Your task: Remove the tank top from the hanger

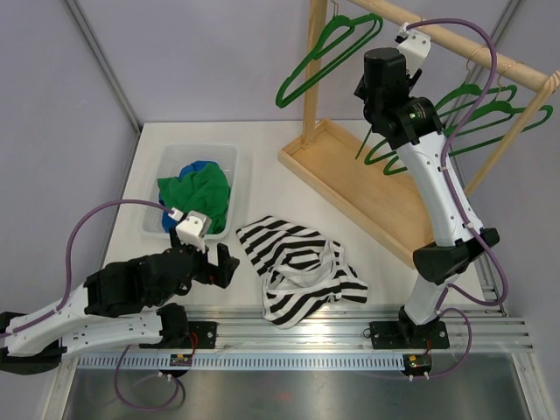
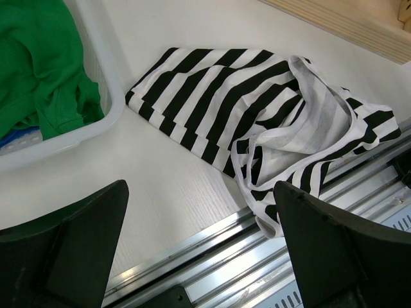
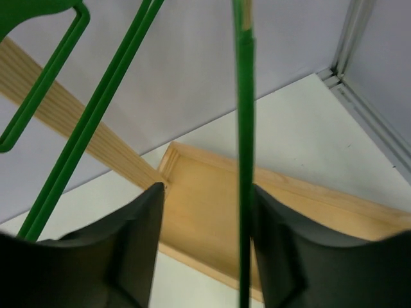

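Next, the left gripper moves to the right in the top view and down to the tank top's middle fold (image 1: 305, 272) (image 2: 286, 136), where the pale cloth lies bunched up.
The black-and-white striped tank top (image 1: 302, 267) lies crumpled on the table, off any hanger; the left wrist view shows the tank top (image 2: 257, 109) with one edge over the front rail. My left gripper (image 1: 223, 262) hovers low just left of it, open and empty (image 2: 200, 192). My right gripper (image 1: 374, 109) is raised at the wooden rack. It is open (image 3: 207, 192), and a thin bar of a bare green hanger (image 3: 244, 160) runs between its fingers, close against the right one. That hanger (image 1: 385, 149) hangs below the rail.
A wooden rail (image 1: 472, 48) carries more green hangers, one at the left (image 1: 328, 52) and others at the right (image 1: 481, 109), over a wooden tray base (image 1: 350, 184). A white bin (image 1: 219, 149) of green and blue clothes stands at the left. A metal rail (image 2: 212, 250) lines the front edge.
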### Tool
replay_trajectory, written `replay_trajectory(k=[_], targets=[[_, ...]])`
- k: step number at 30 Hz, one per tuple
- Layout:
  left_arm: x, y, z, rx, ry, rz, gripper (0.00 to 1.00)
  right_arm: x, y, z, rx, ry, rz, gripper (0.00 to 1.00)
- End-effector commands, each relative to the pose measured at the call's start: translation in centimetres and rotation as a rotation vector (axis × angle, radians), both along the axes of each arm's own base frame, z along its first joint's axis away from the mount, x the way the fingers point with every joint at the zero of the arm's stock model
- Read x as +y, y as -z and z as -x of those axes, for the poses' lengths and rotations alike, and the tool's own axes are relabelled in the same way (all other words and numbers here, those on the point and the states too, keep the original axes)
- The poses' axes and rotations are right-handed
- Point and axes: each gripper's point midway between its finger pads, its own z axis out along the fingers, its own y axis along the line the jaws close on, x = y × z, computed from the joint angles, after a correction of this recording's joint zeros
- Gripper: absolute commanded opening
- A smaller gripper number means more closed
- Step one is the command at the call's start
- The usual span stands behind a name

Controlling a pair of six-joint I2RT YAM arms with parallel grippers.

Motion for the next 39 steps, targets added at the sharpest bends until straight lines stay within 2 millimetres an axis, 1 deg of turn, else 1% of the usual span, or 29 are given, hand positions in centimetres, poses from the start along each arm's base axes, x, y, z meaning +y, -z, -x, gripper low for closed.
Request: replay_trajectory(k=[1,2,4,5,7,8,10,11,12,13,14,16,17,18,19,20,21,22,23,24,27,28,29,30,31,33,34,37,39], targets=[[-1.1,-0.8,-0.2,-0.013,0.008,0.035,0.99,1.2,-2.8,1.7,-0.047,-0.106,-0.075,0.66],[-1.0,-1.0,-0.4,-0.014,-0.001,0.031,0.99,1.1,-4.0,2.7,-0.070,-0.124,-0.092,0.77],[-1.4,-0.5,-0.6,0.005,-0.019,0.010,0.99,1.9,-4.7,3.6,-0.088,-0.190,-0.114,0.85],[-1.8,-0.2,-0.7,0.016,-0.026,0.003,0.99,1.4,-6.5,5.2,-0.133,-0.214,-0.135,0.92],[-3.2,0.4,-0.9,0.038,-0.029,-0.004,0.99,2.3,-7.0,6.2,-0.166,-0.289,-0.160,0.99],[-4.0,0.7,-0.8,0.053,-0.011,-0.005,0.99,1.7,-9.1,8.4,-0.225,-0.318,-0.180,0.99],[-5.9,1.4,-1.1,0.071,-0.004,-0.011,0.99,2.6,-9.6,9.7,-0.261,-0.403,-0.196,0.99],[-6.7,1.6,-1.0,0.082,0.013,-0.005,0.99,2.0,-10.9,11.5,-0.303,-0.424,-0.209,1.00],[-7.4,2.0,-1.0,0.090,0.025,-0.009,0.99,2.1,-10.9,12.1,-0.304,-0.443,-0.208,0.99],[-8.7,1.6,-1.1,0.084,0.041,0.027,0.99,2.2,-11.2,13.0,-0.310,-0.477,-0.198,0.99],[-9.8,2.3,-0.9,0.105,0.069,0.020,0.99,1.7,-11.9,14.5,-0.330,-0.494,-0.195,1.00],[-11.7,2.1,-0.8,0.107,0.106,0.055,0.99,1.7,-11.4,16.0,-0.311,-0.541,-0.164,0.99],[-12.6,2.4,-0.5,0.121,0.134,0.060,0.99,1.2,-12.0,17.8,-0.333,-0.566,-0.156,1.00],[-13.5,3.3,-0.5,0.133,0.146,0.037,0.99,1.4,-10.9,18.3,-0.307,-0.589,-0.146,0.99],[-14.4,3.4,-0.5,0.133,0.160,0.051,0.99,1.8,-10.7,19.4,-0.307,-0.641,-0.137,1.00],[-15.3,3.6,-0.3,0.145,0.183,0.051,0.99,1.3,-11.2,21.6,-0.338,-0.674,-0.143,0.99],[-16.0,4.9,-0.4,0.164,0.187,0.013,0.99,1.7,-9.6,22.0,-0.303,-0.706,-0.138,0.99],[-16.7,5.2,-0.4,0.168,0.195,0.014,0.99,2.3,-9.1,23.2,-0.302,-0.767,-0.141,0.99],[-17.4,5.3,-0.3,0.177,0.209,0.013,0.99,2.2,-8.1,24.7,-0.297,-0.797,-0.145,1.00],[-18.2,6.5,-0.3,0.194,0.212,-0.016,0.99,2.2,-7.6,25.5,-0.299,-0.819,-0.150,0.99],[-19.5,7.9,-0.4,0.204,0.209,-0.061,0.99,2.4,-5.7,28.3,-0.297,-0.892,-0.173,0.99],[-19.8,9.8,-0.4,0.222,0.204,-0.113,0.99,2.4,-5.3,29.0,-0.295,-0.909,-0.182,0.99],[-20.2,10.2,-0.5,0.225,0.201,-0.127,0.99,2.2,-4.7,29.9,-0.301,-0.922,-0.184,0.99],[-20.5,11.0,-0.5,0.229,0.198,-0.145,0.99,2.1,-4.2,30.3,-0.291,-0.929,-0.181,0.99],[-20.6,13.0,-0.6,0.249,0.193,-0.196,0.99,2.2,-4.0,30.8,-0.291,-0.944,-0.178,0.99],[-21.1,14.4,-0.6,0.257,0.183,-0.233,0.99,1.7,-3.5,31.6,-0.280,-0.943,-0.168,1.00],[-21.1,15.9,-0.6,0.269,0.173,-0.273,0.99,1.5,-3.4,31.9,-0.282,-0.943,-0.165,1.00],[-21.6,17.7,-0.7,0.265,0.167,-0.307,0.99,1.2,-3.2,32.7,-0.283,-0.948,-0.165,1.00],[-21.8,19.3,-0.7,0.275,0.173,-0.337,0.99,1.3,-2.9,33.1,-0.278,-0.960,-0.167,1.00]])
